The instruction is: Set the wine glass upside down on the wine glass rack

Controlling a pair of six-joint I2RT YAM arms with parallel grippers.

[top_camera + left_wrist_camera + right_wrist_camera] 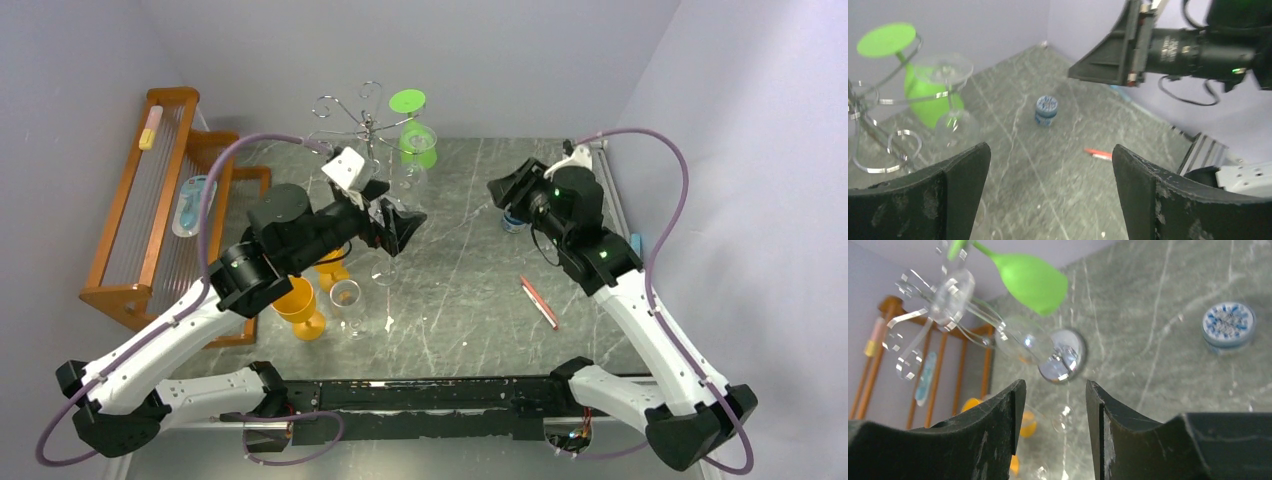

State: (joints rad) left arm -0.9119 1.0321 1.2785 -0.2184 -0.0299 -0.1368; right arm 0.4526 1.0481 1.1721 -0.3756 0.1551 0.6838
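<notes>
The standing clear glass nearest the rack [383, 269] is on the tabletop below the robot's left gripper, so the gripper will tip downward and lower onto it next.
The chrome wine glass rack [366, 118] stands at the back of the table, its curled wire arms [878, 100] at the left of the left wrist view. A clear wine glass [409, 178] hangs upside down from one arm, foot up [944, 67], bowl down [1020, 337]. A green glass [417, 135] hangs upside down beside it. My left gripper [403, 226] [1050, 150] is open just in front of the clear glass, touching nothing. My right gripper [507, 190] [1055, 385] is open and empty, apart from the rack on its left.
An orange-brown wooden rack [160, 210] runs along the left side. Two orange glasses [302, 306] and a clear glass [345, 295] stand under the left arm. A blue tin [515, 222] sits below the right gripper. A red pen [540, 303] lies right of centre.
</notes>
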